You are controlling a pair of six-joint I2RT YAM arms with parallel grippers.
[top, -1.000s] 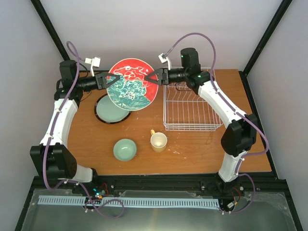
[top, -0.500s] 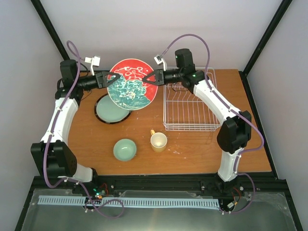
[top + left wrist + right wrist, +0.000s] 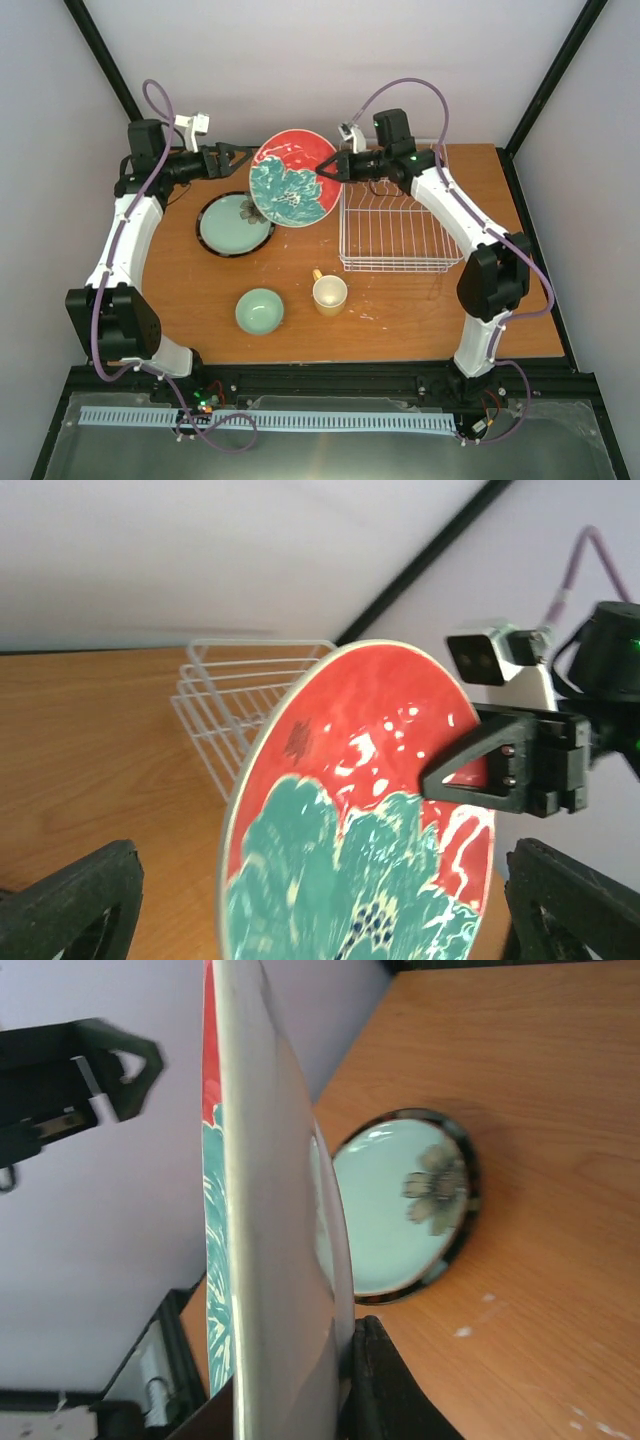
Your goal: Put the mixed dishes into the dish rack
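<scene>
My right gripper moves to the right in the top view, turning, then down. It releases the plate in the rack slots beneath the gripper's forearm (image 3: 429,216) next, as they're empty.
The red plate with a teal flower (image 3: 294,180) hangs tilted on edge above the table, just left of the dish rack (image 3: 392,228). My right gripper (image 3: 326,168) is shut on its right rim; the right wrist view shows the plate (image 3: 268,1210) edge-on against a finger (image 3: 385,1380). My left gripper (image 3: 243,156) stands open a little left of the plate, off its rim. In the left wrist view the plate (image 3: 350,820) fills the space between the spread fingers (image 3: 75,905).
A mint-green dark-rimmed plate (image 3: 235,222) lies flat on the table under the left arm. A small mint-green bowl (image 3: 260,310) and a cream-yellow mug (image 3: 329,294) stand nearer the front. The white wire rack holds nothing that I can see.
The right gripper shut on the red plate's rim and the left gripper opened and let go. The plate moved right toward the rack; the left gripper drew back a little.
</scene>
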